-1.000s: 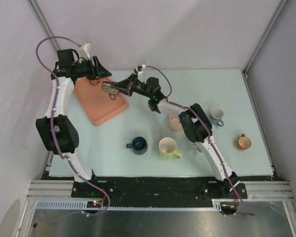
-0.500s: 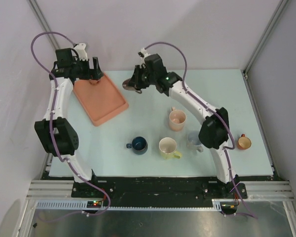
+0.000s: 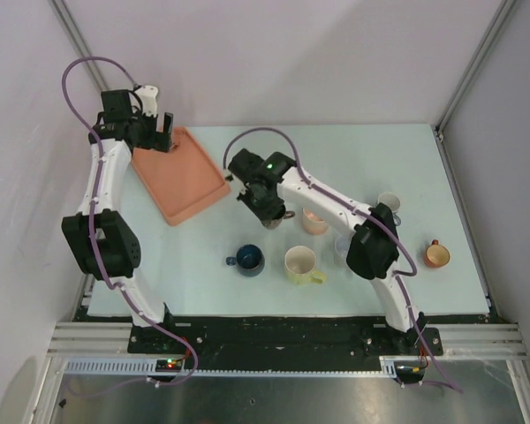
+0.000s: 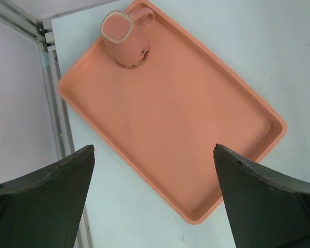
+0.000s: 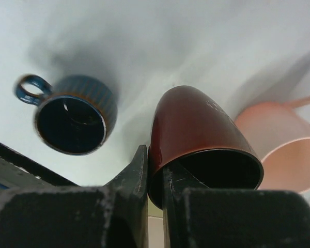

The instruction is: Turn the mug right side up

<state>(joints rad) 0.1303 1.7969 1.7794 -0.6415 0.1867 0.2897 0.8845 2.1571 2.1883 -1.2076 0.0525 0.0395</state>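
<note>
The right gripper moves down and slightly back onto the gap between the blue and pink mugs next, where the dark red mug [image 3: 275,217] hangs above bare table.
My right gripper [image 3: 267,205] is shut on the wall of a dark red mug [image 3: 275,217], one finger inside and one outside. In the right wrist view the gripper [image 5: 154,157] holds the mug [image 5: 196,124] tilted above the table, with its mouth toward the camera. My left gripper [image 3: 161,131] is open and empty over the far corner of the orange tray [image 3: 190,181]. In the left wrist view the gripper [image 4: 152,150] hangs above the tray [image 4: 170,119]. A pink mug [image 4: 125,36] stands in the tray's far corner with a flat face up.
On the table stand a blue mug [image 3: 247,258], a yellow mug [image 3: 300,263], a pink mug [image 3: 315,221], a pale mug [image 3: 389,206] and an orange mug [image 3: 436,255]. The blue mug [image 5: 72,116] and the pink mug [image 5: 279,150] flank the held mug.
My right arm has swung from the back of the table beside the tray to the middle, carrying the red mug. My left gripper has stayed over the tray's far corner.
</note>
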